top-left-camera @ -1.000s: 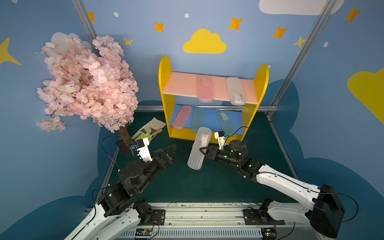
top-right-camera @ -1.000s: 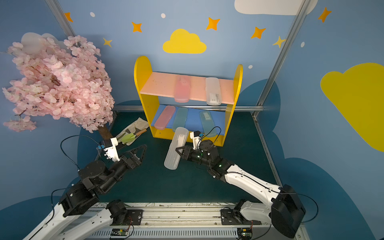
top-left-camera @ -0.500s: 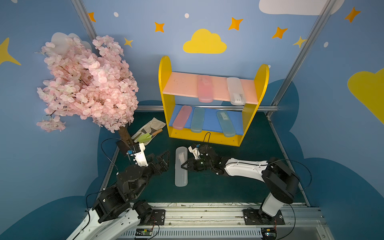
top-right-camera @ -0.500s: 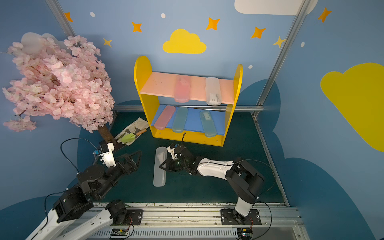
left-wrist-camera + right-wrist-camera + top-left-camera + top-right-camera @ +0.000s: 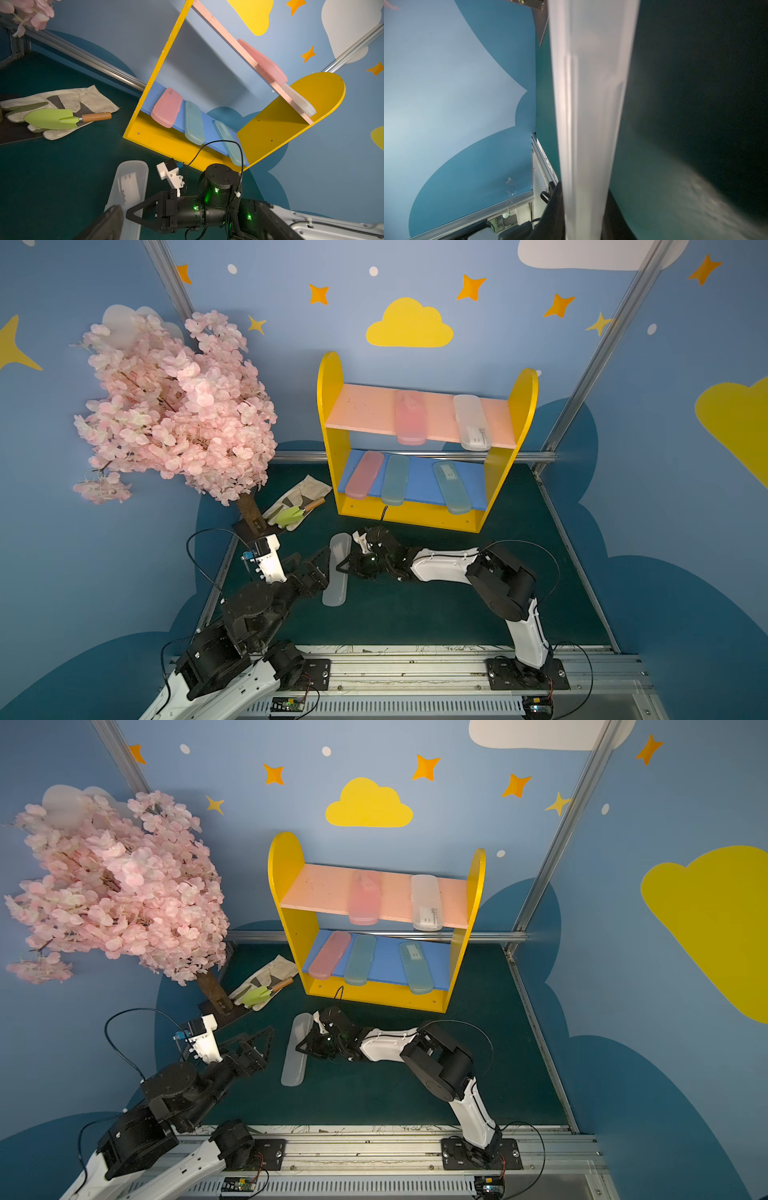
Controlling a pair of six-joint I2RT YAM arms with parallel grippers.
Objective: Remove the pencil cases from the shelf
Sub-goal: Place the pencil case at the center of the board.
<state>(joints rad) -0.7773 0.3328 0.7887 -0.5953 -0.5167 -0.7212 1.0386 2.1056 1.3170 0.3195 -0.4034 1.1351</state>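
Observation:
The frosted white pencil case should go down onto the bare green mat, where my right gripper should release it, because that patch is clear of the shelf (image 5: 330,406).
My right gripper (image 5: 345,566) is shut on a frosted white pencil case (image 5: 338,568), gripping one long edge at mid-length and holding it flat, low over the green mat. Its black fingers (image 5: 550,209) flank the case (image 5: 589,104) in the right wrist view. Whether the case touches the mat I cannot tell. My left gripper (image 5: 314,568) stands open and empty just left of the case (image 5: 296,1052). The shelf (image 5: 330,406) holds a pink case (image 5: 410,418) and a white case (image 5: 471,423) on its upper board. The lower board carries one pink (image 5: 360,475) and two pale blue cases (image 5: 395,480).
A beige glove with a green trowel (image 5: 293,512) lies left of the shelf. The pink blossom tree (image 5: 174,406) stands at the left, its trunk base (image 5: 251,514) behind my left arm. Metal rails (image 5: 415,668) run along the mat's front edge.
The right arm has lowered the white case from in front of the shelf to just over the mat and carried it left. My left gripper has drawn back and down a little, still open.

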